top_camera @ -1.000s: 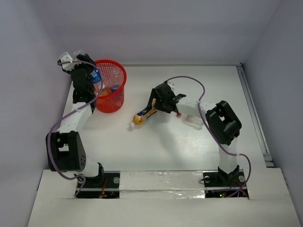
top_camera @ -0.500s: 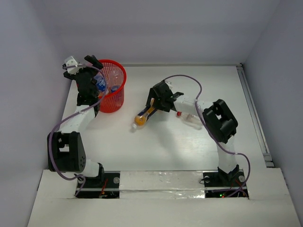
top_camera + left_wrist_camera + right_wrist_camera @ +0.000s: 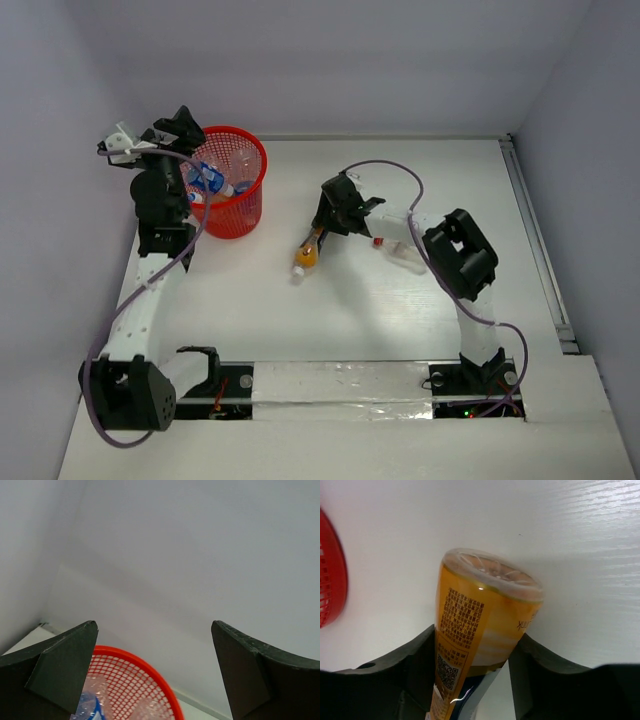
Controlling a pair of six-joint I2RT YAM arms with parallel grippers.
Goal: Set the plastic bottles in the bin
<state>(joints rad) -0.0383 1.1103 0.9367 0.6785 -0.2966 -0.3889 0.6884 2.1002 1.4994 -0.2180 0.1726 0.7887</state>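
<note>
My right gripper rises outward and over the red mesh bin's open top next, since the orange-and-blue labelled bottle (image 3: 307, 250) still hangs outside it over the table.
The red mesh bin (image 3: 240, 205) stands at the far left and holds several bottles, among them a blue-labelled one (image 3: 208, 180) and clear ones (image 3: 243, 160). My left gripper (image 3: 188, 128) is open and empty, raised beside the bin's left rim. In the left wrist view (image 3: 154, 630) the bin's rim (image 3: 145, 665) shows below the jaws. My right gripper (image 3: 326, 222) is shut on the orange-and-blue labelled bottle (image 3: 307, 250), (image 3: 485, 605), holding it tilted over the table's middle. A clear bottle with a red cap (image 3: 400, 252) lies under my right arm.
White walls close in the table at the back and on the left. A metal rail (image 3: 535, 240) runs along the right edge. The bin's edge (image 3: 330, 580) shows at the left of the right wrist view.
My left gripper let go of the blue-labelled bottle into the bin and drew back to the left. My right gripper turned the orange-and-blue bottle more upright and shifted it slightly.
</note>
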